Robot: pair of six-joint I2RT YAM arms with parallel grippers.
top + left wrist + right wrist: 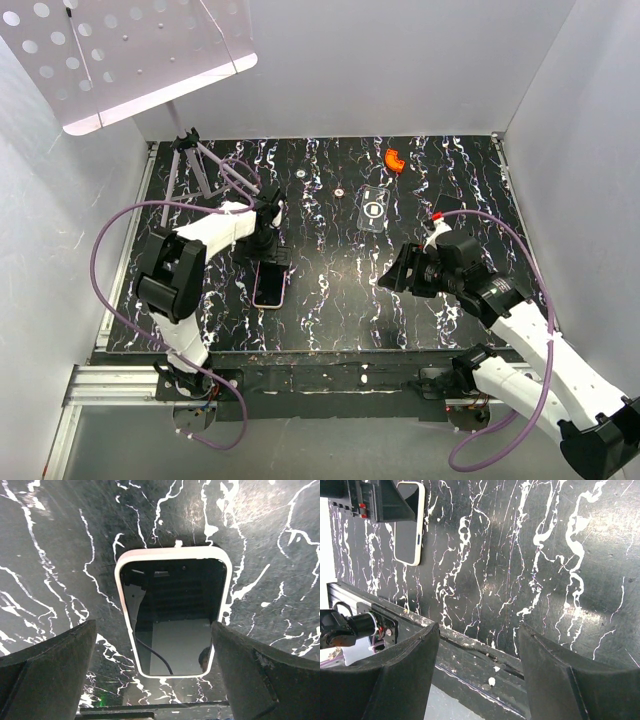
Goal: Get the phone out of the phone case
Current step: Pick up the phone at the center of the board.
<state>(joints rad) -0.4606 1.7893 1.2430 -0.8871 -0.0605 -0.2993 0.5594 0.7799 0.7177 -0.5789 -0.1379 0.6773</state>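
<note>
The middle of the phone is below, framed between the open fingers of my left gripper, so my left gripper should go down astride the phone's middle (270,282) (172,626) and close on both long edges of the phone.
The phone (270,285) lies flat and screen up on the black marbled table (330,300), left of centre; its dark screen has a pale rim. The clear phone case (373,208), with a white ring on it, lies apart from the phone, farther back and to the right. My left gripper (267,252) hovers at the phone's far end, open. In the left wrist view its two fingers (50,672) straddle the phone (172,610) without touching it. My right gripper (396,274) is open and holds nothing, right of the phone. In the right wrist view the phone (410,525) lies at the top left.
An orange piece (394,160) lies at the back right, with two small round bits (339,192) near the middle back. A thin tripod stand (205,165) rises at the back left under a perforated white panel (120,50). The table's front rail (470,645) runs in front of the right gripper (477,675).
</note>
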